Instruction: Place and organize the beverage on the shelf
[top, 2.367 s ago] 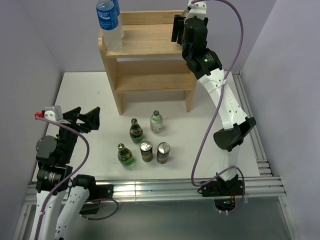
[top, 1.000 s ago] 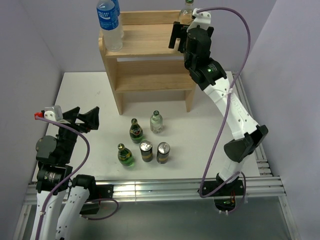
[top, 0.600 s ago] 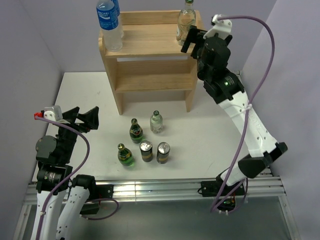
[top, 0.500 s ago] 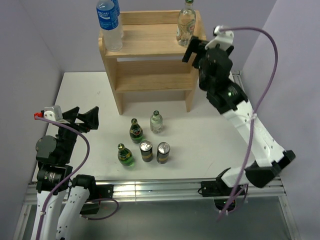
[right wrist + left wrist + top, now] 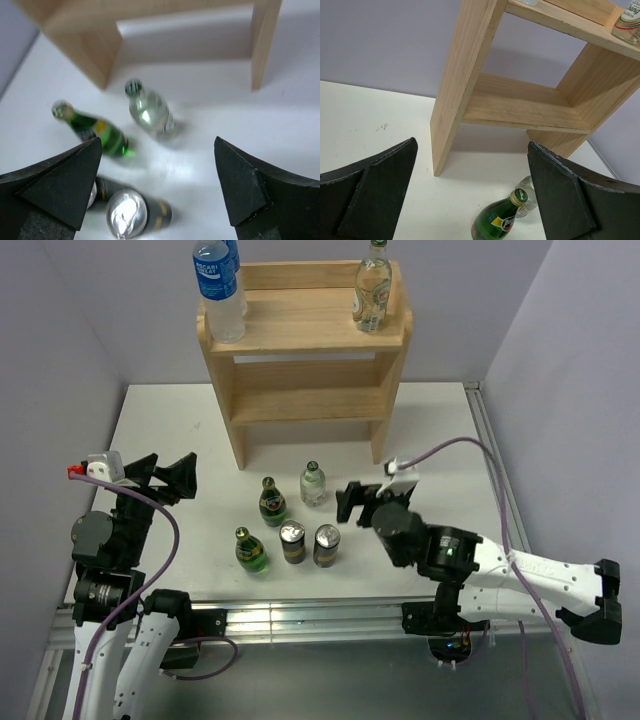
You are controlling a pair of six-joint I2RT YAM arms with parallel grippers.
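I will next move my right gripper back and down around the nearest dark can [image 5: 137, 215]: it stands below the open fingers, back toward my base.
The wooden shelf [image 5: 300, 340] stands at the back, and a clear glass bottle [image 5: 371, 290] stands upright at the right end of its top tier. On the table in front stand a second clear bottle [image 5: 313, 483], two green bottles [image 5: 271, 502] [image 5: 251, 550] and two dark cans [image 5: 292, 541] [image 5: 327, 545]. My right gripper [image 5: 352, 505] hangs open and empty, just right of the cans. Its wrist view shows the clear bottle [image 5: 148, 110], a green bottle [image 5: 92, 130] and a can [image 5: 127, 215] between the jaws' spread. My left gripper [image 5: 168, 478] is open at the left, facing a green bottle [image 5: 502, 217].
A tall plastic water bottle [image 5: 220, 290] with a blue label stands at the left end of the shelf's top tier. The shelf's right leg [image 5: 262, 40] stands behind the right gripper. Purple walls close in the left, back and right sides.
My right arm left the shelf's top right, where the clear bottle now stands alone, and swung down low over the table beside the cans. The left arm has not moved.
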